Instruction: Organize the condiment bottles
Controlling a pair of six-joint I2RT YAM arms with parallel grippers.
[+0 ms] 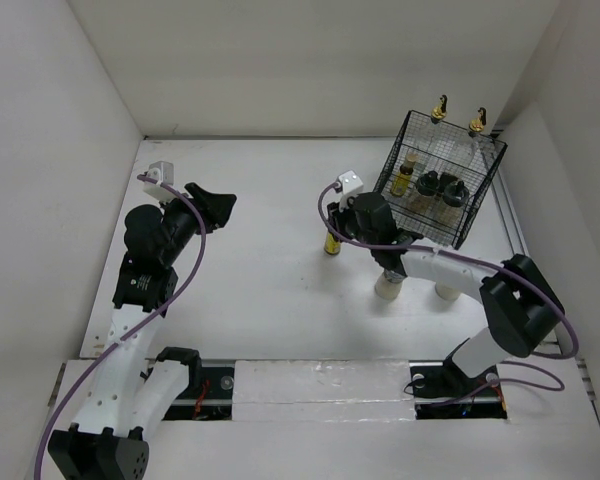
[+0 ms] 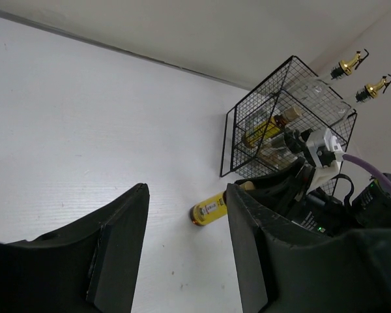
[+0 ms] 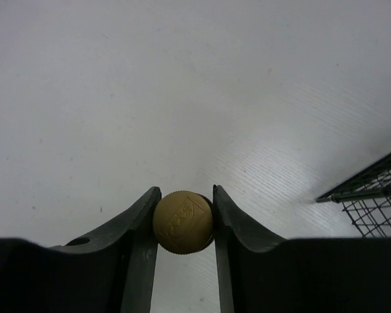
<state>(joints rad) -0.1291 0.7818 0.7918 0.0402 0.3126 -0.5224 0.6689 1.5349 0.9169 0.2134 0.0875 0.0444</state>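
Note:
Next, my right gripper moves up and outward over the basket's free corner [image 1: 387, 206], then lowers and releases the bottle, since that corner lies beside the other amber bottle.
A small amber bottle [image 1: 332, 243] with a yellow label stands on the table left of the basket. My right gripper [image 3: 185, 190] is shut on its tan ribbed cap [image 3: 182, 222], one finger on each side. From the left wrist the same bottle [image 2: 208, 210] shows partly behind the right finger. My left gripper [image 1: 220, 205] hovers open and empty at the left of the table, pointing toward the basket. The black wire basket [image 1: 480, 215] holds two tall clear bottles with gold pourers [image 1: 440, 108], another amber bottle [image 1: 407, 175] and dark-lidded jars [image 1: 440, 187].
Two pale squat jars [image 1: 388, 288] [image 1: 446, 290] stand on the table, partly hidden under my right arm. White walls close the table at the left, back and right. The basket [image 2: 247, 140] sits against the back right corner.

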